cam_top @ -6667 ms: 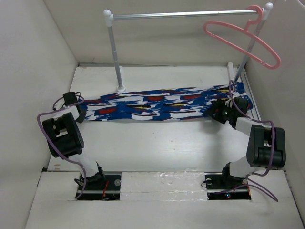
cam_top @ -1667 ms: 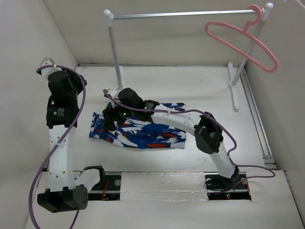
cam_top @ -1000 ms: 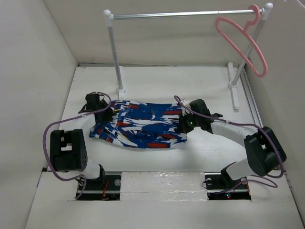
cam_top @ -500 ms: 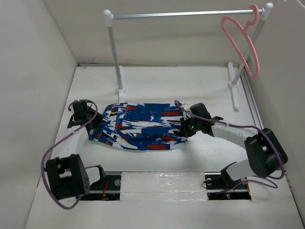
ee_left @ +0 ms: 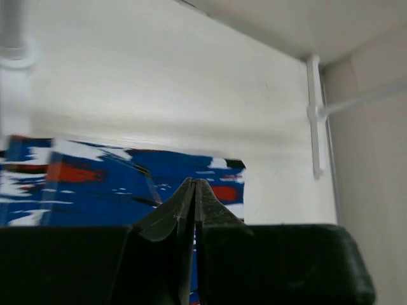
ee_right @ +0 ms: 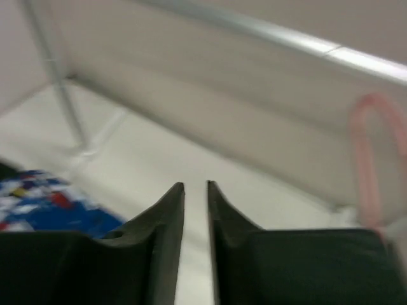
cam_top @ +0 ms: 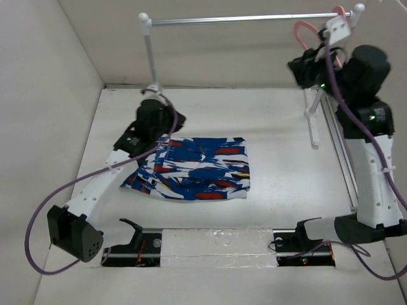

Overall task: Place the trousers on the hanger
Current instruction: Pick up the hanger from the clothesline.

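Observation:
I will move my right gripper to the right in the top view next, turning and opening its fingers wider around the hanger's lower part (ee_right: pixel 372 215), because the hanger is outside them.
The trousers (cam_top: pixel 200 168) lie folded in a rough square on the table, blue with white, red and black print; they also show in the left wrist view (ee_left: pixel 95 184) and the right wrist view (ee_right: pixel 38 203). My left gripper (cam_top: pixel 173 122) hovers over their back left corner, shut with nothing between its fingers (ee_left: pixel 194 185). The pink hanger (cam_top: pixel 304 28) hangs on the rail at the back right, mostly hidden behind my raised right arm. My right gripper (cam_top: pixel 297 68) is up beside it, jaws a narrow gap apart and empty (ee_right: pixel 195 185); the hanger (ee_right: pixel 364 159) is blurred to its right.
A silver rail (cam_top: pixel 241 20) on white posts spans the back; its left post (cam_top: pixel 151 60) stands just behind my left gripper, and its right post base (cam_top: pixel 311 117) stands by the right wall. White walls close in the left and right sides.
My left arm left the trousers' left edge, swung to their back left corner and shut. My right arm let go of the right edge and rose to the hanger, its jaws parting slightly.

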